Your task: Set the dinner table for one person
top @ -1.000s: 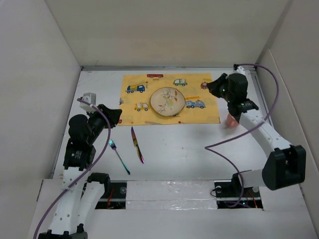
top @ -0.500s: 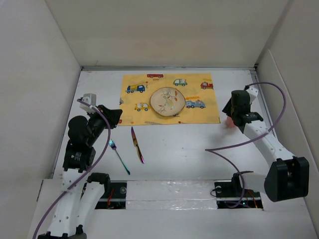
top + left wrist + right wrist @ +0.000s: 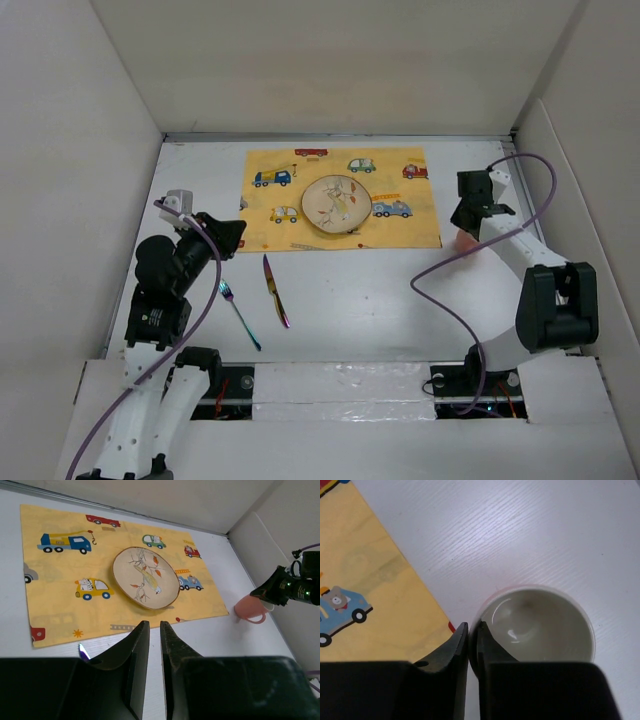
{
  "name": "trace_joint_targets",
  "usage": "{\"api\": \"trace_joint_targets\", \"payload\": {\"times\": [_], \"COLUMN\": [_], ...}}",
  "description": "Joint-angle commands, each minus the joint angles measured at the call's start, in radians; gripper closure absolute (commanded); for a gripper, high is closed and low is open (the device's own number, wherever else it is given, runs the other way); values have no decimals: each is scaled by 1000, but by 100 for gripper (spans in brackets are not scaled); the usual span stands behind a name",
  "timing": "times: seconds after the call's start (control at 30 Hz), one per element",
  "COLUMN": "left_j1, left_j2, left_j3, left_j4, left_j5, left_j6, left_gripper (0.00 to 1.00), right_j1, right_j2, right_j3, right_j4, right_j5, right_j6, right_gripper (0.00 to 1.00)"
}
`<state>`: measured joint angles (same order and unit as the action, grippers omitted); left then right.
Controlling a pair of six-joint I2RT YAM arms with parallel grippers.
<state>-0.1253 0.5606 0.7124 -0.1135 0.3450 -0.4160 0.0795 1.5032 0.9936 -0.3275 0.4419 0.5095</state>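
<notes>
The plate leaves the placemat's red-truck corner (image 3: 411, 167) free. My right gripper needs to carry the cup (image 3: 462, 240) outward and to the left in the top view onto that corner.
The white dinner table (image 3: 380, 300) carries a yellow car-print placemat (image 3: 400, 232) with a patterned plate (image 3: 336, 204) on it. A pink cup (image 3: 462, 240) stands upright on the table just right of the placemat. My right gripper (image 3: 465, 228) is shut on the cup's rim; in the right wrist view (image 3: 472, 627) one finger is outside the wall and one inside the cup (image 3: 540, 625). My left gripper (image 3: 237, 228) hovers near the placemat's left front corner, slightly open and empty (image 3: 154, 625). A fork (image 3: 240, 315) and a knife (image 3: 276, 292) lie on the table in front of the placemat.
Off-white panels wall the table on the left, back and right. The right arm's purple cable (image 3: 440, 290) loops over the table's right front part. In the left wrist view the plate (image 3: 145, 577), placemat (image 3: 55, 610) and cup (image 3: 250, 609) show, and the knife tip (image 3: 83, 652).
My right gripper swung from above the placemat's far right corner to the right, forward and down onto the cup, the arm folding toward the right wall. The cup stayed in place. The left arm has not moved.
</notes>
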Motion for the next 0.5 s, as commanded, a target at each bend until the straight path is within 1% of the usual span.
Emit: {"api": "trace_joint_targets", "payload": {"times": [0.0, 0.1, 0.23, 0.3, 0.33, 0.37, 0.4, 0.47], "left_j1": [-5, -5, -5, -5, -5, -5, -5, -5], "left_j2": [-4, 2, 12, 15, 15, 13, 13, 24], "left_j3": [-5, -4, -4, -4, -7, -7, -8, -7], "left_j4": [37, 37, 32, 31, 31, 31, 26, 26], "left_j5": [23, 28, 23, 25, 26, 28, 28, 28], "left_j6": [2, 3, 8, 11, 11, 11, 11, 14], "left_gripper": [88, 88, 87, 86, 84, 84, 83, 81], "right_j1": [-4, 5, 66, 75, 88, 97, 97, 108], "right_j2": [-5, -1, 6, 55, 86, 118, 188, 257], "right_j3": [51, 91, 190, 276, 321, 417, 469, 566], "right_j4": [21, 2, 11, 41, 35, 10, -8, -27], "right_j5": [52, 99, 127, 118, 112, 106, 107, 98], "right_j6": [1, -6, -57, -94, -117, -129, -138, -178], "right_gripper": [100, 100, 100, 100, 100, 100, 100, 100]}}
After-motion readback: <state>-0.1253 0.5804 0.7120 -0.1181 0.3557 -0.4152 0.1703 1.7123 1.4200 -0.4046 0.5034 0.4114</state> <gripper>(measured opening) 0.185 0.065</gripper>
